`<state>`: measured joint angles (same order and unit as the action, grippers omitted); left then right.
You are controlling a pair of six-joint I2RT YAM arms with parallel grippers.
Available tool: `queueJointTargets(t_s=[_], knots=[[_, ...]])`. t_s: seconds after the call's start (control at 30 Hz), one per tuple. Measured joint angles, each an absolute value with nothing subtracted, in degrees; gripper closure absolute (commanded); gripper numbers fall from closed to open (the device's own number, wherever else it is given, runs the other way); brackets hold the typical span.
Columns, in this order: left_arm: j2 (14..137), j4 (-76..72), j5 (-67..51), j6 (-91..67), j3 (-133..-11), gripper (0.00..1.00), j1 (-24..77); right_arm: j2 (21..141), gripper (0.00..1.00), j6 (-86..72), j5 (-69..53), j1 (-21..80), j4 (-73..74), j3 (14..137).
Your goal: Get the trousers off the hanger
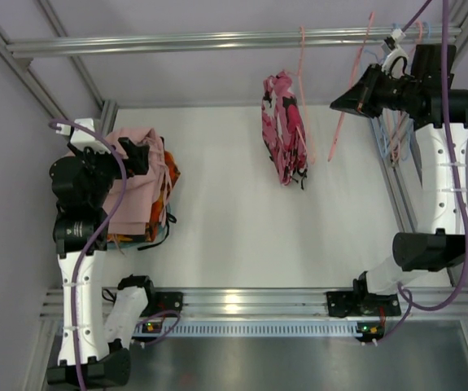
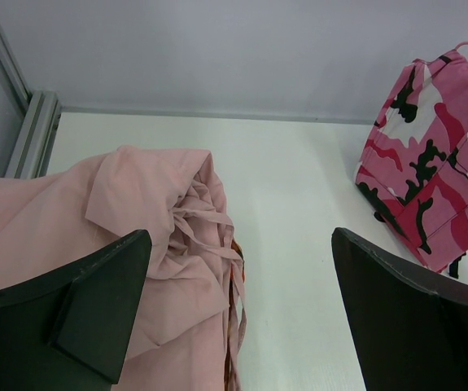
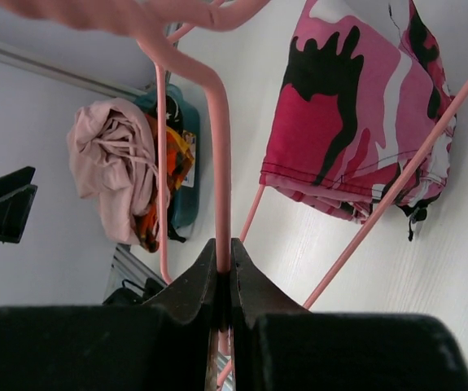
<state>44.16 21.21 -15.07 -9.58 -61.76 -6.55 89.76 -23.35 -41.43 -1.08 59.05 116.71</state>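
Observation:
My right gripper lowers slightly to rest the hanger's hook there next, then opens, since the bare pink hanger's top end reaches over the aluminium bar [image 1: 366, 35].
Pale pink trousers [image 1: 136, 191] [image 2: 160, 212] [image 3: 107, 155] lie heaped at the table's left, on top of orange camouflage trousers [image 1: 167, 181] [image 3: 172, 163]. My left gripper [image 1: 140, 155] [image 2: 240, 236] hovers open just over this heap, holding nothing. At the far right my right gripper [image 1: 337, 103] [image 3: 224, 244] is shut on the rod of a bare pink hanger [image 1: 339, 134] [image 3: 221, 147]. Pink camouflage trousers [image 1: 282, 130] [image 2: 437, 179] [image 3: 356, 106] hang from another pink hanger [image 1: 302, 57] at the back middle.
A teal item [image 3: 177, 195] lies under the heap of trousers. An aluminium rail [image 1: 217, 39] crosses the back overhead. More wire hangers [image 1: 396, 130] hang against the right frame post. White tabletop [image 1: 234, 228] lies between the arms.

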Motion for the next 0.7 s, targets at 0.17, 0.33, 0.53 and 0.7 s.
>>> queueJointTargets(t_s=[0.17,0.33,0.53,0.7], knots=[[44.01,21.28,-14.94,-9.8,-61.43,0.01,-6.55,90.89,1.0,-24.38,-40.91,-1.45,58.96,116.71],[44.01,21.28,-14.92,-10.04,-61.39,0.01,-6.55,92.42,1.0,-25.63,-39.44,-2.13,58.89,116.68],[44.01,21.26,-14.55,-10.33,-61.39,0.01,-6.55,93.51,1.0,-26.83,-37.43,-2.5,58.39,116.68],[44.01,21.26,-14.24,-10.44,-61.39,0.01,-6.55,93.54,0.96,-27.59,-36.29,-2.5,58.24,116.64]])
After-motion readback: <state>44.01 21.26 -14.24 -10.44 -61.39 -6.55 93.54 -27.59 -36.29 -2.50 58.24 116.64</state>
